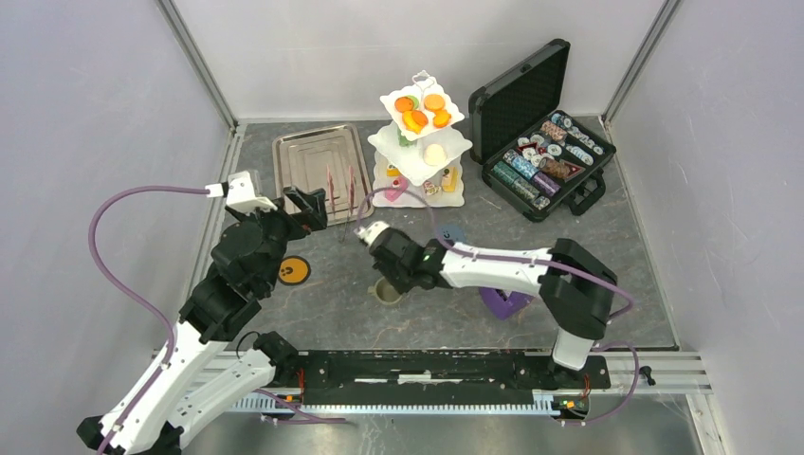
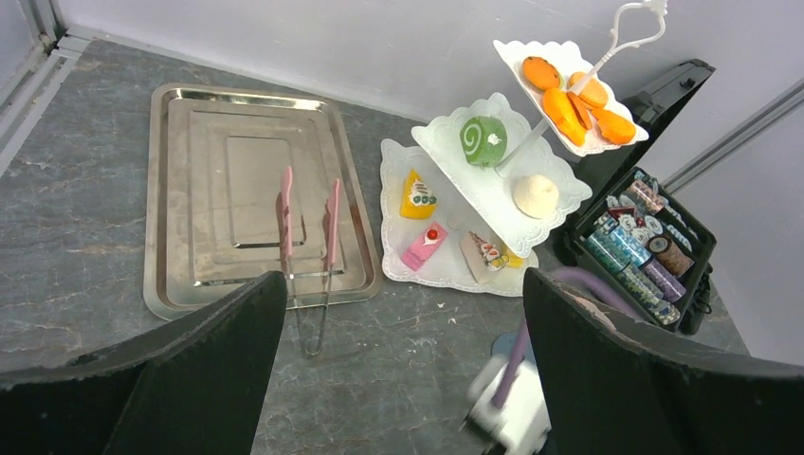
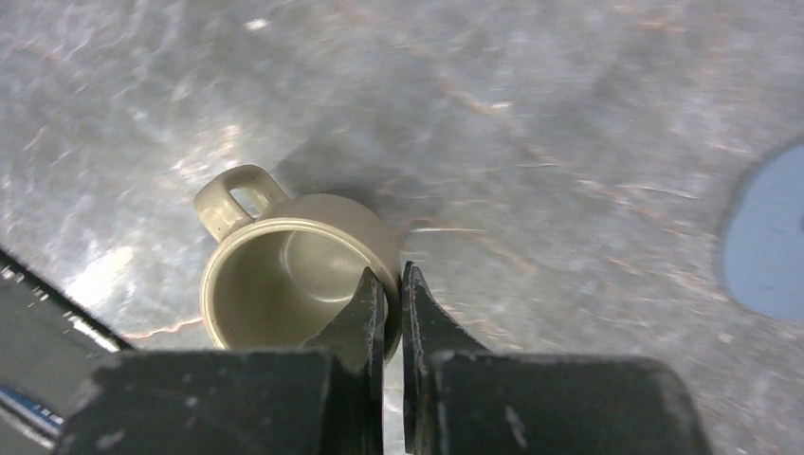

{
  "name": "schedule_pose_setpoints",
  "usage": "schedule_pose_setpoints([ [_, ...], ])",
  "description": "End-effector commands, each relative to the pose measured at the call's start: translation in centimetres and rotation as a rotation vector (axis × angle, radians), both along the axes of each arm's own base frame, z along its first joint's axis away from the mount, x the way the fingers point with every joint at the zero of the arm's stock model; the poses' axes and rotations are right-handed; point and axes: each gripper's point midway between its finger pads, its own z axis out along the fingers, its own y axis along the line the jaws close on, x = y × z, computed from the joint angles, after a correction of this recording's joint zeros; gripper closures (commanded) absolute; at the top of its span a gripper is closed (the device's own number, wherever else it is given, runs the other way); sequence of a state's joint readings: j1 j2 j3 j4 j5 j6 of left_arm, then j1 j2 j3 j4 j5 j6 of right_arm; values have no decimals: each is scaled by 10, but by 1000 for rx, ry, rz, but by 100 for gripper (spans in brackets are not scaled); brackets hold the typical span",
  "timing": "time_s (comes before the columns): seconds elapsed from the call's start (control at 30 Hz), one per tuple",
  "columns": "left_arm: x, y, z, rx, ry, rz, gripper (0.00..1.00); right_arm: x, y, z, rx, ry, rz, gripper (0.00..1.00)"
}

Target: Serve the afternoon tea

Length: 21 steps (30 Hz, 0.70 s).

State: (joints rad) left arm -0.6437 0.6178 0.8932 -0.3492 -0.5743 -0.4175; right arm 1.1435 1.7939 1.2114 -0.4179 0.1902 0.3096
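Note:
The blue coaster is empty, so my right gripper will next carry the olive cup outward and to the right in the top view, onto that coaster.
The white three-tier stand is at the back, also in the left wrist view. It carries orange pastries, a green roll, a cream bun and a pink slice. My right gripper is shut on the rim of the small olive cup, one finger inside and one outside; the cup is at mid-table. My left gripper is open and empty, near the tray's front edge. An orange coaster and a blue coaster lie on the table. The yellow mug is out of view.
A steel tray at the back left holds pink-handled tongs. The open black case of poker chips stands at the back right. The purple card holder sits under my right arm. Grey walls close in three sides.

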Motion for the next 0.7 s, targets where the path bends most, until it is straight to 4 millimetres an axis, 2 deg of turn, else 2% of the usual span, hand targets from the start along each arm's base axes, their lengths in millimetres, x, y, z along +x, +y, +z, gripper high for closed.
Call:
schedule_pose_setpoints([
  [0.0, 5, -3, 9, -25, -17, 9, 0, 62, -47, 38, 47, -112, -193, 100],
  [0.17, 11, -12, -2, -4, 21, -16, 0, 107, -114, 30, 1, -139, -365, 100],
  [0.3, 14, -20, -10, 14, 53, -43, 0, 131, -148, 23, -47, -145, -450, 100],
  [0.47, 16, -26, -21, 26, 91, -63, 0, 148, -165, 22, -22, -138, -489, 100],
  [0.67, 17, -30, -28, 32, 110, -72, 0, 154, -164, 18, 5, -120, -486, 100],
])
